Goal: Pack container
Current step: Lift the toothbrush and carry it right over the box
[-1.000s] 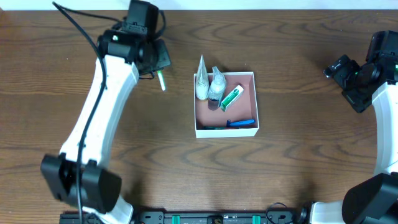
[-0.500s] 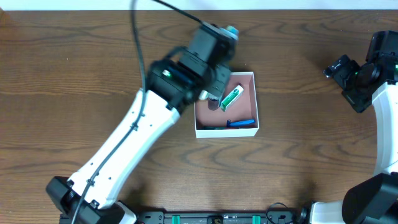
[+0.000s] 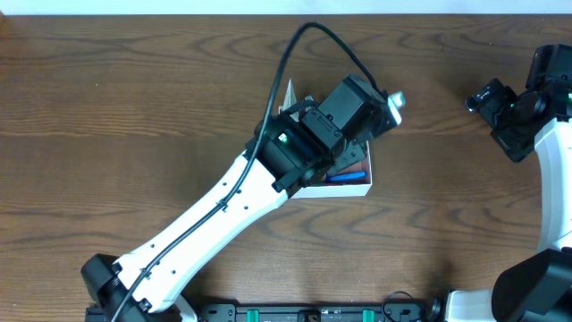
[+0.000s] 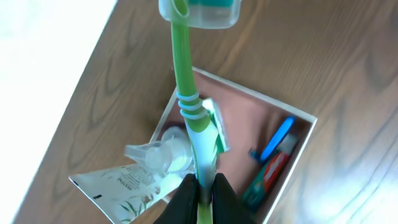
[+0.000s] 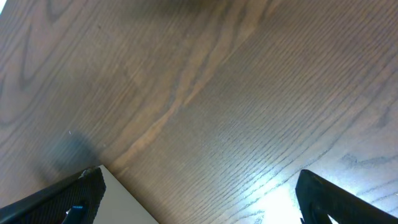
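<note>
My left gripper will next lower the toothbrush (image 4: pixel 185 87) between the green-white tube and the blue item onto the container's pink bottom, then let go of the toothbrush's handle.
The container (image 3: pixel 347 189) is a white-walled box with a pink inside (image 4: pixel 249 115), mostly hidden under my left arm in the overhead view. My left gripper (image 3: pixel 374 114) (image 4: pixel 202 194) is shut on the handle of a green toothbrush (image 4: pixel 185 87), held above the container. Its capped head (image 3: pixel 394 100) (image 4: pixel 200 11) pokes past the container's far right corner. Inside lie a white tube (image 4: pixel 121 180), a clear bottle (image 4: pixel 166 155), a green-white tube (image 4: pixel 216 127), a blue item (image 4: pixel 277 138) and a red-green tube (image 4: pixel 268 175). My right gripper (image 3: pixel 489 97) (image 5: pixel 199 205) is open over bare wood, far right.
The table is dark brown wood (image 3: pixel 447 224). My left arm (image 3: pixel 223 201) runs slantwise from the front left up to the container. The white tube's tip (image 3: pixel 288 89) sticks out past the container's far left corner. A white edge (image 5: pixel 127 202) shows low in the right wrist view.
My left arm has swung from the far left of the table to above the container, carrying the green toothbrush. The right arm has not moved.
</note>
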Motion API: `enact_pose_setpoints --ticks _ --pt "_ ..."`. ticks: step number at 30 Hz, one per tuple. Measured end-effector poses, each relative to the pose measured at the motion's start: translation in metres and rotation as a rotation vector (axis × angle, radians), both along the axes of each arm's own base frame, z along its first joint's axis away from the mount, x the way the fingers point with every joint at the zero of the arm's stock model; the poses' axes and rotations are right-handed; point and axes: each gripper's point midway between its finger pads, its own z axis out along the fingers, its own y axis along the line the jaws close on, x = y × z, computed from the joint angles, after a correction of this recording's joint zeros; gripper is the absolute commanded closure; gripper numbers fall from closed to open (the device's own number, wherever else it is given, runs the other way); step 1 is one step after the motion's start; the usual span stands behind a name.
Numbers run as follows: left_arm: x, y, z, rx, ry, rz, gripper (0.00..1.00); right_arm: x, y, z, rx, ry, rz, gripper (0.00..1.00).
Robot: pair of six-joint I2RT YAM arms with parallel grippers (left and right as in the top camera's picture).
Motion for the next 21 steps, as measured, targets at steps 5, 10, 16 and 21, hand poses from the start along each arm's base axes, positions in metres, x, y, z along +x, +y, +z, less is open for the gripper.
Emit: enact_pose_setpoints --ticks 5,10,16,21 --pt "-0.001 0.006 -0.043 0.166 0.020 -0.102 0.90 0.000 0.000 0.000 0.000 0.000 0.000 0.01" --pt "0.001 0.012 -0.082 0.292 0.059 -0.147 0.84 0.000 0.000 0.000 0.000 0.000 0.000 0.01" --pt "0.009 0.020 -0.094 0.371 0.047 -0.136 0.84 0.000 0.000 0.000 0.000 0.000 0.000 0.01" --pt "0.016 0.026 -0.100 0.406 0.045 -0.124 0.65 0.000 0.000 0.000 0.000 0.000 0.000 0.01"
